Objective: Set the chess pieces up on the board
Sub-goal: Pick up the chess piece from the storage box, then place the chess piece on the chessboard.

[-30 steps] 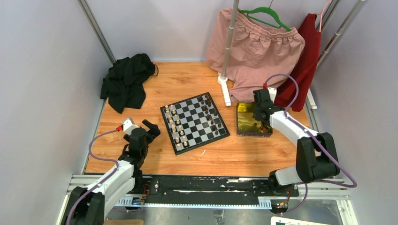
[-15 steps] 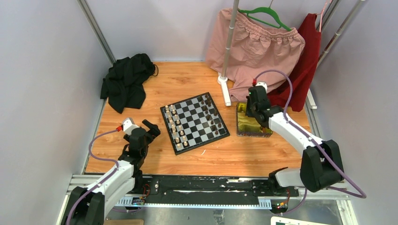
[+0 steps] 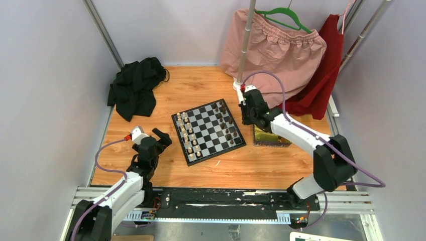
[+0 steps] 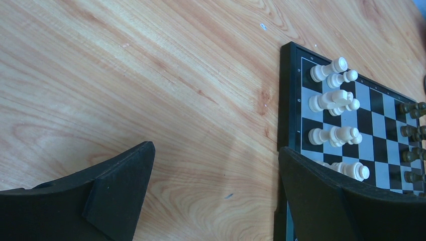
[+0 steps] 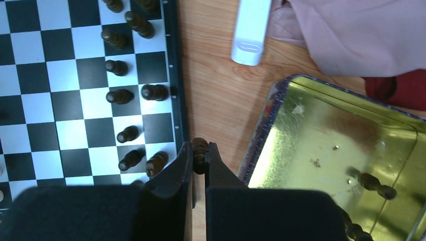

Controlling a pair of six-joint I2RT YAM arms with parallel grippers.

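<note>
Next, my right gripper moves down and to the left in the top view to release over the empty square between the nearest pieces at the board's edge.
The board (image 3: 207, 130) lies mid-table, with cream chess pieces (image 3: 187, 133) along its left side and dark brown ones (image 3: 226, 125) along its right. My right gripper (image 3: 246, 118) hangs over the gap between the board's right edge and the yellow tin (image 3: 266, 138). In the right wrist view that gripper (image 5: 199, 150) is shut on a dark brown piece, beside the board's border (image 5: 173, 75). Two more dark pieces (image 5: 374, 183) lie inside the tin (image 5: 326, 135). My left gripper (image 4: 215, 150) stands open over bare wood, just left of the board (image 4: 284, 95) and the cream pieces (image 4: 331, 100).
A black cloth (image 3: 134, 88) is heaped at the back left. Pink shorts (image 3: 281, 55) and a red garment (image 3: 324, 75) hang from a rack whose white foot (image 3: 241, 98) stands just behind the board's right corner, close to my right gripper.
My right arm has swung left from above the tin to the board's right edge, staying shut on the dark piece. The left arm has not moved.
</note>
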